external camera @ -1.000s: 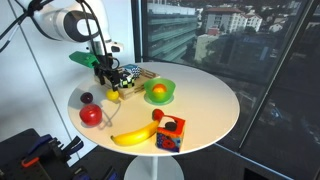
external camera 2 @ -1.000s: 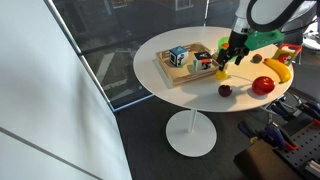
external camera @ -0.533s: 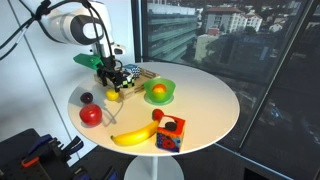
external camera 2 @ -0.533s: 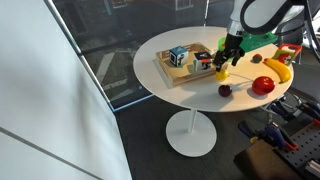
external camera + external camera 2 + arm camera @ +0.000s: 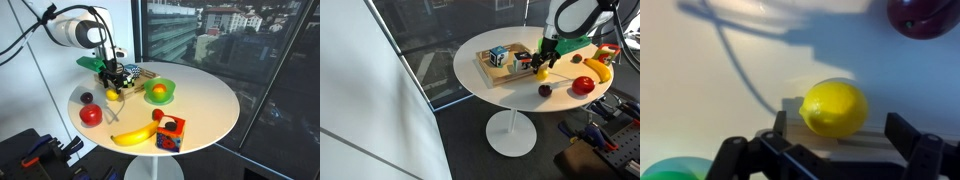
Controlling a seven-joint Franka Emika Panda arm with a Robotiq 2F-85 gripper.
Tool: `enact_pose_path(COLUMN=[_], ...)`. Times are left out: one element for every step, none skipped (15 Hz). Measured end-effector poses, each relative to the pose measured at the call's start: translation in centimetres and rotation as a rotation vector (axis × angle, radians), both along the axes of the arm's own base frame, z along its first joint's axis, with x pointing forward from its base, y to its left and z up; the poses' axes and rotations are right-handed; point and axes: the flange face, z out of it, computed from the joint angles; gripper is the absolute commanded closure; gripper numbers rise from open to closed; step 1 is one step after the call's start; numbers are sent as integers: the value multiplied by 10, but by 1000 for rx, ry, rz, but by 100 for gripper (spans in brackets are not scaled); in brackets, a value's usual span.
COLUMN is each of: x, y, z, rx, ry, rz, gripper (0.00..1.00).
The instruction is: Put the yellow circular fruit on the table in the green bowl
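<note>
I should first move my gripper down a short way to get to the sides of the yellow circular fruit [image 5: 113, 96] [image 5: 834, 109], and then close it.
The yellow circular fruit [image 5: 834, 108], lemon-like, lies on the round white table [image 5: 205, 100], near its edge. It also shows in both exterior views [image 5: 113, 96] [image 5: 541, 73]. My gripper [image 5: 830, 150] is open just above it, one finger on each side, not touching. In both exterior views the gripper [image 5: 113, 82] [image 5: 544, 62] hangs right over the fruit. The light-green bowl [image 5: 159, 92] stands beside it with an orange fruit inside; a sliver of it shows in the wrist view [image 5: 675, 170].
A red apple [image 5: 91, 115], a dark plum [image 5: 87, 98] and a banana [image 5: 135, 135] lie near the table's front edge. A coloured cube toy [image 5: 169, 133] stands by the banana. A wooden tray [image 5: 506, 65] with blocks sits behind the gripper.
The arm has shifted slightly and the gripper has come a little lower over the yellow fruit. The fruit has not moved.
</note>
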Motion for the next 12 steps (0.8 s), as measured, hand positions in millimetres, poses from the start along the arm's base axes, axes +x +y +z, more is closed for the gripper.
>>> enact_pose_path(x=[1,1,2,2,2,2,2,2,2,2,2,4], y=[0,1,1,1,1,1,0,0,0,0,1,1], z=[-2,-4,-6,-8,-10,-12,-14,-16,-17,-18,-19,-17], rx=[0,-1,-1,-2,-3,-5,-5,-6,-7,-7,-7,-7], ry=[1,0,0,1,3,5,8,12,14,16,16,11], rz=[1,2,3,5,7,7,7,8,8,9,10,11], gripper=[0,0,0,0,0,25,26,34,42,51,55,55])
